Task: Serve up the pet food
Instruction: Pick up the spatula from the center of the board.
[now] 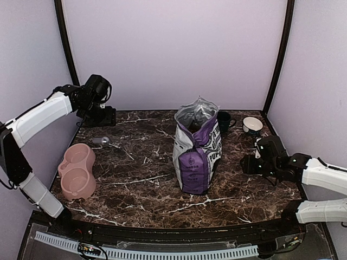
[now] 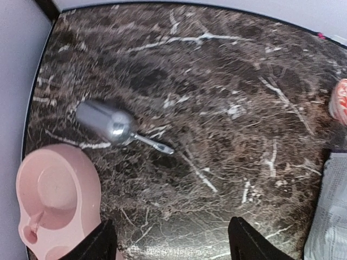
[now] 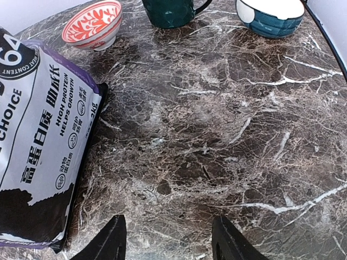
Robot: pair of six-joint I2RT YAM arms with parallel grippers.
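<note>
My left gripper lowers and turns to straddle the scoop's thin handle (image 1: 114,145) (image 2: 149,141) next, because that handle lies below the gripper, slanted to its open fingers.
The pet food itself is hidden. Only the purple-and-white bag (image 1: 196,149) shows, upright mid-table with its top open and dark inside. A pink double bowl (image 1: 77,170) lies at the left, with a metal scoop (image 1: 103,142) lying on the table just behind it. My left gripper (image 1: 110,116) hovers above the back left corner. In its wrist view the left gripper (image 2: 172,244) is open and empty, with the scoop (image 2: 111,127) and the pink bowl (image 2: 54,200) below it. My right gripper (image 1: 248,163) is to the right of the bag. The right gripper (image 3: 169,241) is also open, over bare marble beside the bag (image 3: 38,141).
A dark green mug (image 1: 223,120) and a white-and-blue bowl (image 1: 252,125) stand at the back right. A red-patterned bowl (image 3: 93,23) sits behind the bag. Walls close in the table on three sides.
</note>
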